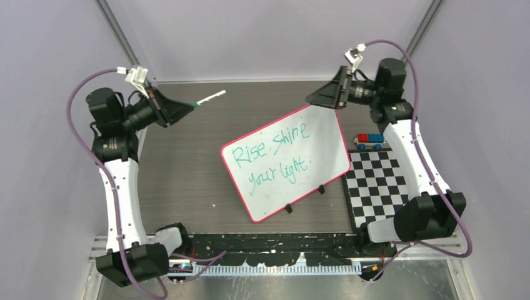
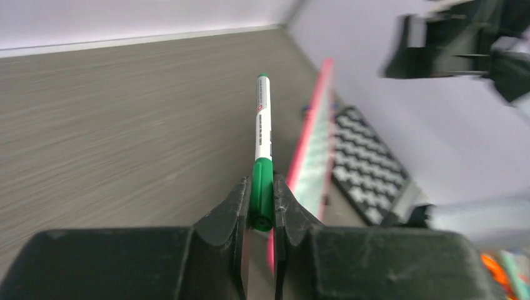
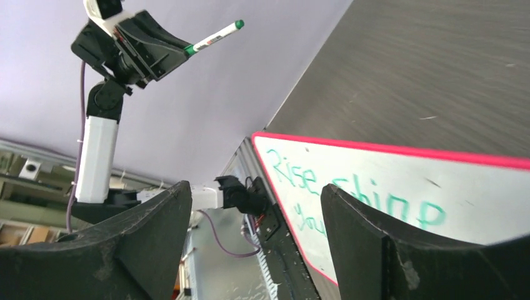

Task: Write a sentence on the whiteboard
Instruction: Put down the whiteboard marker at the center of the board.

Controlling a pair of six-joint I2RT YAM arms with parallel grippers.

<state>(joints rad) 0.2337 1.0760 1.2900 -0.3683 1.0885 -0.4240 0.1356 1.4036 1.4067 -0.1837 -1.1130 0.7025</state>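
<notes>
The sentence point(image 1: 272, 156) is written, so the left gripper next needs to move down and back to release the green-capped marker on the bare tabletop below it.
The whiteboard point(image 1: 328, 156) lies tilted in the middle of the table, pink-rimmed, with black clips on its near edge. The sentence point(image 1: 272, 156) is in teal, two lines: "Rise, shine your light." My left gripper point(image 1: 189, 107) is raised at the back left, off the board, shut on a green-and-white marker point(image 1: 210, 97) that points away from it. In the left wrist view the marker point(image 2: 263, 125) stands clamped between the fingers point(image 2: 232, 206). My right gripper point(image 1: 310, 98) hovers open over the board's far right corner, nothing between its fingers point(image 3: 147, 231); the sentence point(image 3: 294, 178) shows below.
A black-and-white checkerboard mat point(image 1: 375, 184) lies right of the whiteboard, touching its edge. A small red-and-blue block toy point(image 1: 369, 141) sits behind the mat. Grey walls close the left, back and right sides. Both arm bases and a black rail point(image 1: 275, 244) line the near edge.
</notes>
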